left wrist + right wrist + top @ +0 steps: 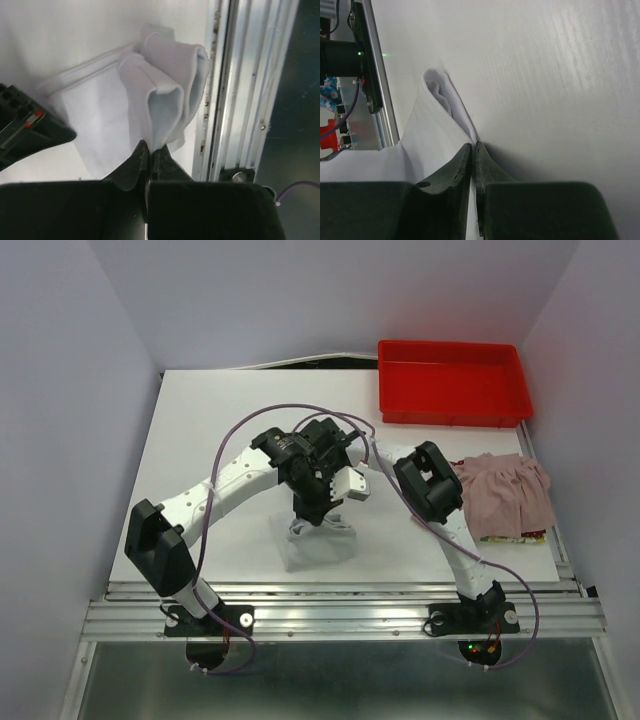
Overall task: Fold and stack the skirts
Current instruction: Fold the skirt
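The robot's left gripper should pull the still bunched fold outward and down to the white skirt's far corner and let go of the fold there.
The pale grey-white skirt [318, 543] lies partly folded near the table's front edge, its upper part lifted. My left gripper [150, 150] is shut on a bunched fold of this skirt [160, 95]. Close beside it, my right gripper [474, 146] is shut on the same skirt's thin edge [437, 135], low over the table. In the top view both grippers meet above the skirt, the left gripper [312, 506] slightly right of the right gripper [335, 502]. The dusty pink skirt [505, 495] lies crumpled at the table's right edge, apart from both arms.
A red plastic tray [452, 382] stands at the back right. A small printed item [515, 537] peeks out under the pink skirt. The metal rail [340, 605] runs along the front edge, right next to the white skirt.
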